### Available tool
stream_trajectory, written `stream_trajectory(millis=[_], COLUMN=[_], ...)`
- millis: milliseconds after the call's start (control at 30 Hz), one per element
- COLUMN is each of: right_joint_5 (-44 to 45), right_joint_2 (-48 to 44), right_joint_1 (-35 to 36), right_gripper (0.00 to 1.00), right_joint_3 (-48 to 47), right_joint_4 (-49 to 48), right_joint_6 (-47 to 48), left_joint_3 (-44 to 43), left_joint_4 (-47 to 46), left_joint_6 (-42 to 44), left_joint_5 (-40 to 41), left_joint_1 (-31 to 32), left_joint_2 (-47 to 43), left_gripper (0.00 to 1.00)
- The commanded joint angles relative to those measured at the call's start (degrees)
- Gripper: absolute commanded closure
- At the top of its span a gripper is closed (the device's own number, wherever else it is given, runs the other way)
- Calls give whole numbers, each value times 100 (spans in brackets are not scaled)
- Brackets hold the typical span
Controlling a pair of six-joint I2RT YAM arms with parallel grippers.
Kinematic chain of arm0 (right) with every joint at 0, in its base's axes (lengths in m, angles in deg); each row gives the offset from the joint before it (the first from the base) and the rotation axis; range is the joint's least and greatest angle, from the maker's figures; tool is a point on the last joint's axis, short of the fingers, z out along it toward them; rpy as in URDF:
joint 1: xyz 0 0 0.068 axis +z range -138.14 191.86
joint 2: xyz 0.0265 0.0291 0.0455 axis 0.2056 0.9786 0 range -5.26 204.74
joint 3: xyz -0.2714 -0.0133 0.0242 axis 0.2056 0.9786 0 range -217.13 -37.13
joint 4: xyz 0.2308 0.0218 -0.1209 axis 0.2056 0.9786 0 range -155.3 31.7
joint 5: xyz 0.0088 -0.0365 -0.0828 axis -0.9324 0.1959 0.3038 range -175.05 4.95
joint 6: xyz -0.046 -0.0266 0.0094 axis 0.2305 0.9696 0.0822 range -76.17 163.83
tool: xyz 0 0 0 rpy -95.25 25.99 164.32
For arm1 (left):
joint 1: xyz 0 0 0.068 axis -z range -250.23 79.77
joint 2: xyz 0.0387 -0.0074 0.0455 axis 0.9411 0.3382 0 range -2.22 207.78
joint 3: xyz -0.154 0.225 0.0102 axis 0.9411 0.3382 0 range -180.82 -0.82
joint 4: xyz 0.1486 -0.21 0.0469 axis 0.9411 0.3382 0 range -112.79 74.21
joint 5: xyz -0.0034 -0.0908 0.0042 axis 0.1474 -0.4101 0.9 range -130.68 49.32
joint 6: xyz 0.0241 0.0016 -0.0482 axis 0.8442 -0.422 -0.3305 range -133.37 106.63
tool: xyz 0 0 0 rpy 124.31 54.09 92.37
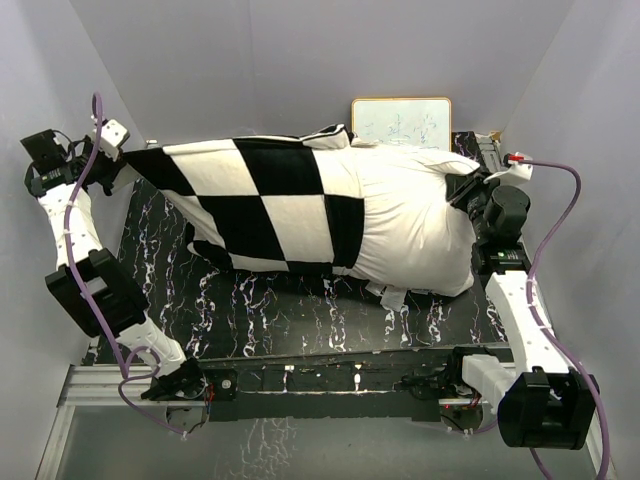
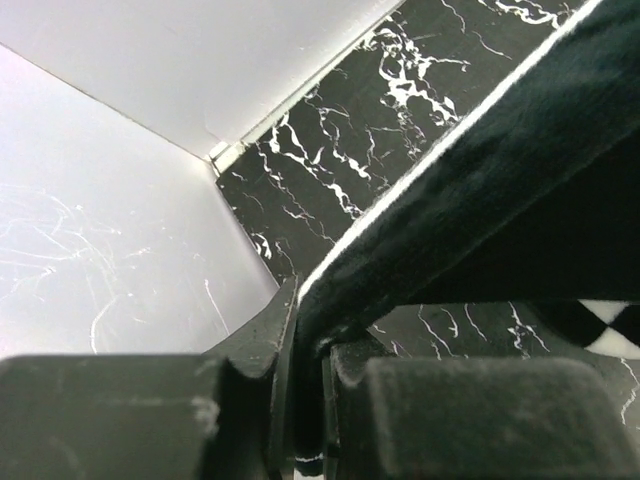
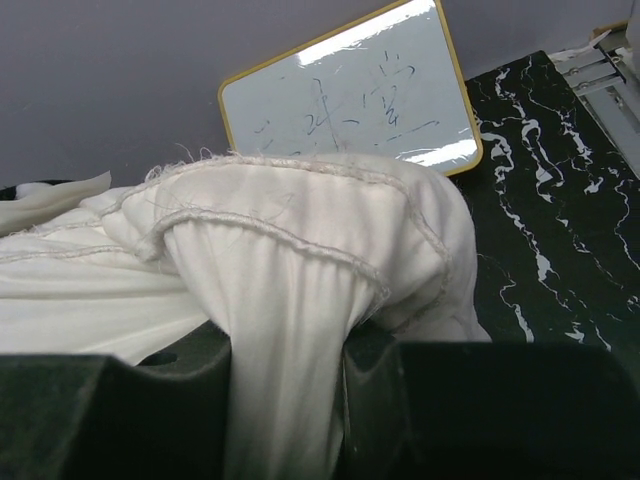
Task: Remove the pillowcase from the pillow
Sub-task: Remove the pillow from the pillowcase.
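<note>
The pillow is stretched taut, so my right gripper should move its bare end toward the checkered pillowcase next and release it over the tabletop beside the whiteboard.
The black and cream checkered pillowcase covers the left half of the white pillow, which is held up above the marbled table. My left gripper is shut on the pillowcase's far left corner; in the left wrist view the dark plush fabric runs down between the fingers. My right gripper is shut on the pillow's bare right end; in the right wrist view a bunch of white pillow cloth is pinched between the jaws. White tags hang at the pillow's near edge.
A small whiteboard with a yellow frame leans on the back wall behind the pillow; it also shows in the right wrist view. Grey walls close in the left, back and right. The black marbled table top shows in front of the pillow.
</note>
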State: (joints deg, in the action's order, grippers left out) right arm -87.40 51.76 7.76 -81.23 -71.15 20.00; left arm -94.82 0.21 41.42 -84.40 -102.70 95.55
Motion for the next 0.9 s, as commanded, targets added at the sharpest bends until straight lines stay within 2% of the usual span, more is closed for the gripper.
stream_trajectory(millis=[0,33,67,200,233,300,400,567,667,867], right_joint_5=[3518,3329,3144,2505,2491,2183,1722,1571,1461,492], right_joint_2=[203,355,560,1369,1362,1109,979,1073,1165,1567], right_joint_1=[-1067,-1060,-1058,-1033,-982,-837,-609,55,357,548], right_gripper=[92,92,92,92,92,92,92,92,92,92], right_joint_3=[-64,-162,-303,-857,-843,-469,-185,-107,-108,-205], right_joint_4=[-86,93,336,1345,1346,711,176,-302,-502,-662], right_joint_6=[680,511,340,144,205,551,948,1650,1992,2270], left_joint_3=[72,153,229,584,631,738,1007,1483,1532,1090], left_joint_4=[-197,189,618,1659,1885,2460,3082,2328,1620,785], left_joint_6=[403,465,641,801,851,1228,1808,1532,1271,1054], left_joint_5=[971,588,404,339,268,19,41,564,802,1037], left_joint_1=[-1061,-935,-665,674,958,1371,1984,2695,2768,2770], left_joint_2=[-331,-463,-598,-949,-984,-1021,-986,-800,-509,370], left_gripper=[69,48,37,26,17,4,3,3,3,3])
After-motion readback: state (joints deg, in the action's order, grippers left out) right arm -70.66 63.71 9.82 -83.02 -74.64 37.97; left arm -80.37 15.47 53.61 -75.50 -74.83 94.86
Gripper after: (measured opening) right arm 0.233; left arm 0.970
